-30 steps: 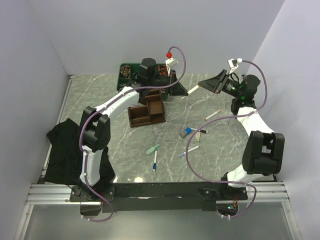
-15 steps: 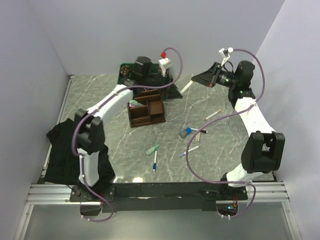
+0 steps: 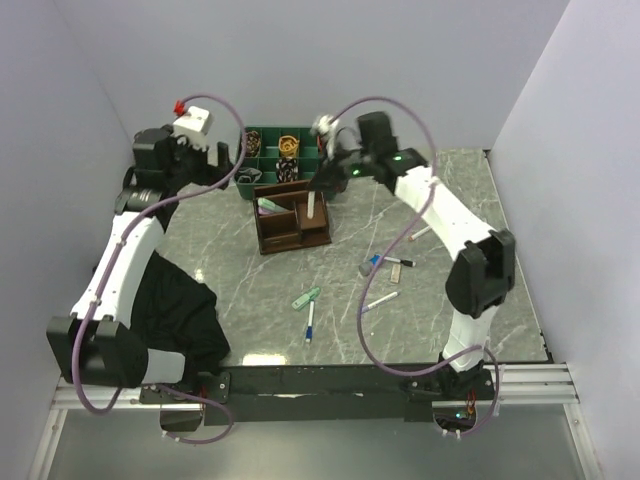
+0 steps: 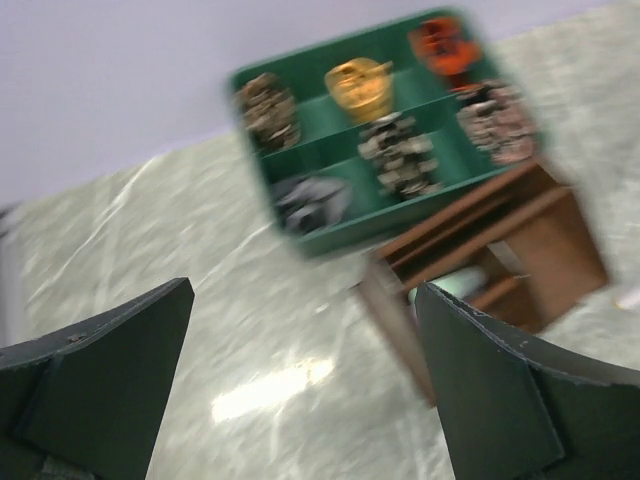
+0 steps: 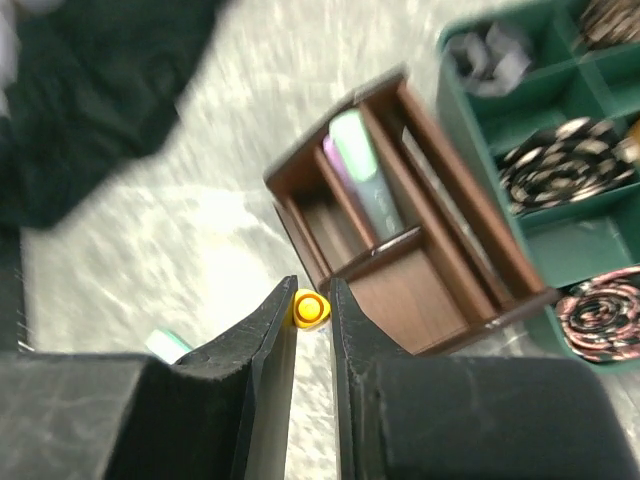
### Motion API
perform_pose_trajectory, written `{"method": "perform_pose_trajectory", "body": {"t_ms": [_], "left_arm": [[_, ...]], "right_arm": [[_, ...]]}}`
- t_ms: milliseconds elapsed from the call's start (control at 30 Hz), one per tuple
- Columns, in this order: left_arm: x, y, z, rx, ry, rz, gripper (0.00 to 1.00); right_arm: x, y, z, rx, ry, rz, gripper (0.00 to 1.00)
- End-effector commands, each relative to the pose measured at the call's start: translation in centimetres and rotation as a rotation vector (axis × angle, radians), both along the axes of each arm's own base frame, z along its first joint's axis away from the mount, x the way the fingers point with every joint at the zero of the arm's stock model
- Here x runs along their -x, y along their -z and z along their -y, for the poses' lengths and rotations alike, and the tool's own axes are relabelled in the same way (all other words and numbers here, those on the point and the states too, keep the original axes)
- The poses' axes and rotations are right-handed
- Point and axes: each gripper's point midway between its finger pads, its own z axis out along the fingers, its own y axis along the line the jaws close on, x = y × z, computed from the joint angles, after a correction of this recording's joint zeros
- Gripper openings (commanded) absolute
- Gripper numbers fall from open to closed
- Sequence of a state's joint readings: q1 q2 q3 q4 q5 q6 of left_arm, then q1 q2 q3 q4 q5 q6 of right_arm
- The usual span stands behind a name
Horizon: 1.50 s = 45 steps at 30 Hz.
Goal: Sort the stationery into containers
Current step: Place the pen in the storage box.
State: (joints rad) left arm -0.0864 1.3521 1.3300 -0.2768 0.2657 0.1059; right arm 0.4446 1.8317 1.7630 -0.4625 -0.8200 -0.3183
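My right gripper goes left in the top view, lowers and releases next, since the organiser's empty slot [image 3: 279, 224] [image 5: 328, 222] beside the lilac item lies that way and below.
The dark brown organiser [image 3: 274, 240] stands mid-table; a mint and lilac item [image 3: 268, 206] lies in its left slot, seen also in the right wrist view [image 5: 356, 152]. My right gripper [image 3: 322, 184] hovers over the organiser's [image 5: 440, 300] right side, shut on a white pen [image 3: 313, 208] with a yellow end [image 5: 310, 308], which hangs upright. My left gripper [image 3: 228, 160] is up at the far left, open and empty [image 4: 303, 290], looking at the organiser [image 4: 560, 260]. Loose on the table: a mint-green clip [image 3: 306, 298], a blue pen [image 3: 309, 326], a grey-blue cylinder [image 3: 368, 268], a pink pen [image 3: 420, 233].
A green compartment tray [image 3: 248, 150] holding coiled items sits behind the organiser, touching it; both wrist views show the tray [image 4: 300, 240] [image 5: 560, 235]. A black cloth [image 3: 170, 300] covers the table's left front. Two more pens [image 3: 397, 262] [image 3: 380, 300] lie right of centre.
My left gripper opened, left the white pen in my right gripper and swung away to the far left. My right gripper closed on the white pen and carried it left, over the organiser.
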Motion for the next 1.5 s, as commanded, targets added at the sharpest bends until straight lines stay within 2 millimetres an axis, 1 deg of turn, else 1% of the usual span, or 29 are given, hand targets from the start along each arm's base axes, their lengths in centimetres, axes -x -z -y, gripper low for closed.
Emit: {"method": "perform_pose_trajectory", "body": {"t_ms": [0, 33, 67, 100, 133, 167, 233, 267, 333, 367, 433, 500, 567, 700, 800, 833, 867, 1000, 1067, 1167, 1300, 1333, 1467], "left_arm": [[0.5, 0.3, -5.6, -0.035, -0.196, 0.023, 0.99], [1.0, 0.0, -5.6, -0.033, -0.197, 0.032, 0.99], [1.2, 0.5, -6.9, -0.033, -0.227, 0.022, 1.00], [1.4, 0.6, -7.5, -0.029, -0.241, 0.021, 1.00], [1.8, 0.5, -7.7, -0.023, -0.245, 0.026, 0.99], [2.0, 1.0, -8.1, -0.018, -0.254, 0.014, 0.99], [2.4, 0.9, -8.0, -0.006, -0.247, 0.020, 0.99], [2.6, 1.4, -8.1, -0.005, -0.247, 0.009, 0.99], [2.9, 1.5, -8.1, -0.008, -0.246, 0.011, 1.00], [3.0, 2.1, -8.1, -0.007, -0.249, 0.000, 1.00], [3.2, 2.4, -8.1, -0.002, -0.248, -0.005, 0.99], [3.3, 2.3, -8.0, 0.008, -0.244, 0.000, 0.99], [3.3, 2.4, -7.9, 0.017, -0.242, 0.003, 1.00], [3.4, 2.4, -7.6, 0.047, -0.235, 0.003, 1.00], [3.5, 2.5, -7.7, 0.050, -0.234, -0.002, 1.00], [3.6, 2.5, -7.7, 0.048, -0.236, -0.002, 0.99], [3.6, 2.6, -7.7, 0.048, -0.235, -0.003, 0.99], [3.8, 2.5, -7.9, 0.053, -0.241, -0.003, 0.99], [3.8, 2.8, -8.0, 0.057, -0.242, -0.008, 0.99], [3.8, 2.9, -8.0, 0.072, -0.243, -0.012, 0.99], [3.8, 2.9, -8.1, 0.069, -0.244, -0.014, 1.00], [3.8, 2.8, -8.2, 0.068, -0.249, -0.010, 0.99], [3.9, 3.1, -8.4, 0.071, -0.255, -0.019, 0.99]], "right_arm": [[-0.7, 2.5, -1.1, 0.189, -0.056, 0.184, 0.01], [-0.7, 2.9, -1.6, 0.213, -0.082, 0.223, 0.00], [-0.4, 3.3, -2.3, 0.232, -0.099, 0.243, 0.00], [-0.6, 3.9, -2.8, 0.248, -0.119, 0.261, 0.00], [-0.7, 4.0, -3.1, 0.253, -0.121, 0.277, 0.00], [-0.6, 4.1, -3.8, 0.254, -0.132, 0.288, 0.01], [-0.8, 4.6, -4.5, 0.258, -0.140, 0.287, 0.00], [-0.6, 4.6, -5.0, 0.255, -0.149, 0.284, 0.00], [-0.4, 4.4, -5.7, 0.246, -0.158, 0.281, 0.00], [-0.4, 4.3, -5.8, 0.242, -0.158, 0.281, 0.00], [0.2, 4.1, -6.2, 0.233, -0.171, 0.274, 0.00], [0.9, 3.9, -6.5, 0.216, -0.196, 0.256, 0.00], [1.1, 3.9, -6.8, 0.213, -0.201, 0.254, 0.00], [0.9, 3.9, -7.6, 0.192, -0.202, 0.282, 0.00], [0.5, 3.4, -8.8, 0.162, -0.204, 0.265, 0.00], [0.6, 3.4, -9.0, 0.159, -0.206, 0.248, 0.00], [0.7, 2.9, -9.6, 0.141, -0.222, 0.244, 0.00], [1.4, 2.5, -10.1, 0.133, -0.251, 0.230, 0.00], [1.7, 2.9, -10.3, 0.140, -0.262, 0.231, 0.00], [1.8, 4.7, -10.5, 0.196, -0.277, 0.267, 0.00], [1.4, 6.3, -10.6, 0.259, -0.271, 0.298, 0.00], [1.3, 7.2, -10.6, 0.279, -0.268, 0.292, 0.00], [0.9, 9.6, -10.6, 0.340, -0.280, 0.295, 0.00]]}}
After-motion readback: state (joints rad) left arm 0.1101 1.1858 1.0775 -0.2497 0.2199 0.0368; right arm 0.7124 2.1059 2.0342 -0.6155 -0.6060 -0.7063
